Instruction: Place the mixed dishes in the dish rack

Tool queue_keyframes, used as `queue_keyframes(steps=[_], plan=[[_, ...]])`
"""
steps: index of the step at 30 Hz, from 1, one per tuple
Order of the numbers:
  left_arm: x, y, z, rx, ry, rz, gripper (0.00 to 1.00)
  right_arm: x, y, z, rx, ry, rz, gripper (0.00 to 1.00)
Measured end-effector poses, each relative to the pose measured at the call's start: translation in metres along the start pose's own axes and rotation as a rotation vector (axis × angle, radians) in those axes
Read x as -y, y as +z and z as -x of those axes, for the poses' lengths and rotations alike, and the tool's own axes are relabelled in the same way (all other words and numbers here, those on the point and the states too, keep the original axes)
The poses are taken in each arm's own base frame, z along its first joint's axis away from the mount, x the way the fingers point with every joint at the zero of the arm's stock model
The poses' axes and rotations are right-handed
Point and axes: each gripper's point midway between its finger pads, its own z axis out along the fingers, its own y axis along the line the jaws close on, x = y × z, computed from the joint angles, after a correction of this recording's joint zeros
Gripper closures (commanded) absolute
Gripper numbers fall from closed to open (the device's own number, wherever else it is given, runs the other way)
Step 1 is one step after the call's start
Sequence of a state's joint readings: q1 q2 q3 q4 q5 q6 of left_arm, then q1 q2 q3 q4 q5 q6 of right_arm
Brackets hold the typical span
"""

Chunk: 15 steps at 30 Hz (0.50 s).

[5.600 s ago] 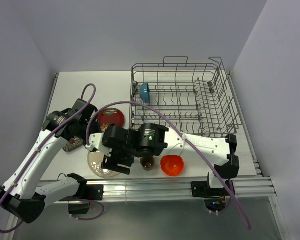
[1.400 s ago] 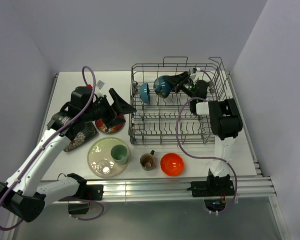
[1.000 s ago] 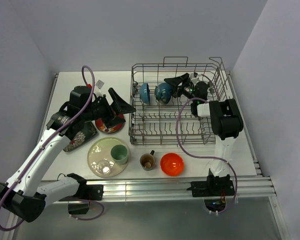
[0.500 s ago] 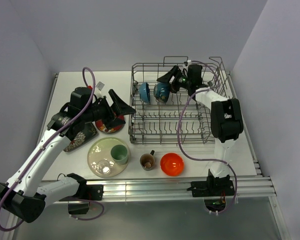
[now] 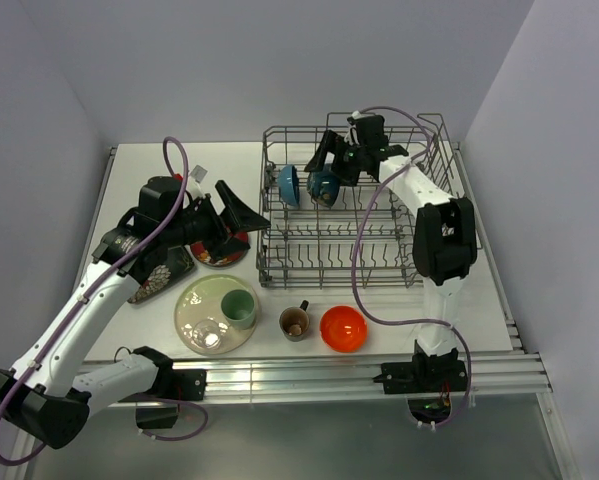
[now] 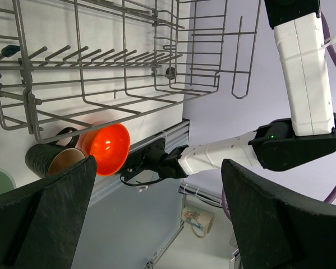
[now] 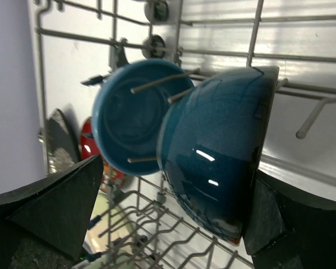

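Observation:
I should lift my right gripper from the dark bowl next, go back over the rack and go down onto the orange bowl's rim opposite the mug. That side of the orange bowl is clear.
The dish rack stands at the back right. A light blue bowl and a dark blue bowl stand on edge side by side among its tines. My right gripper hangs open just over the dark bowl, one finger well off it and the other beside its rim. My left gripper is open and empty above the red saucer. On the table lie a black square plate, a cream plate holding a green cup and a clear glass, a brown mug and an orange bowl.
The rack's front rows of tines hold nothing. In the left wrist view the open gripper looks past the rack's underside at the orange bowl, the mug and the right arm.
My right gripper has opened and let go of the dark blue bowl, which now stands in the rack beside the light blue one. The left arm has moved up and aside, and its gripper has opened.

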State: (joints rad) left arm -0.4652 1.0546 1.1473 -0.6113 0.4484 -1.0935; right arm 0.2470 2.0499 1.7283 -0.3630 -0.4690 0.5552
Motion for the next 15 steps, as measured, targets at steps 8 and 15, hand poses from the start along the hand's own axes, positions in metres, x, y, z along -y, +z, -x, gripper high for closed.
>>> queue_keyframes(steps=[8, 15], plan=[[-0.001, -0.001, -0.001, 0.000, 0.000, -0.001, 0.01, 0.021, -0.002, -0.017, -0.044, -0.051, -0.116, 0.00], [-0.001, -0.001, -0.002, -0.004, 0.000, -0.001, 0.01, 0.019, -0.021, -0.012, -0.009, -0.084, -0.145, 0.00]])
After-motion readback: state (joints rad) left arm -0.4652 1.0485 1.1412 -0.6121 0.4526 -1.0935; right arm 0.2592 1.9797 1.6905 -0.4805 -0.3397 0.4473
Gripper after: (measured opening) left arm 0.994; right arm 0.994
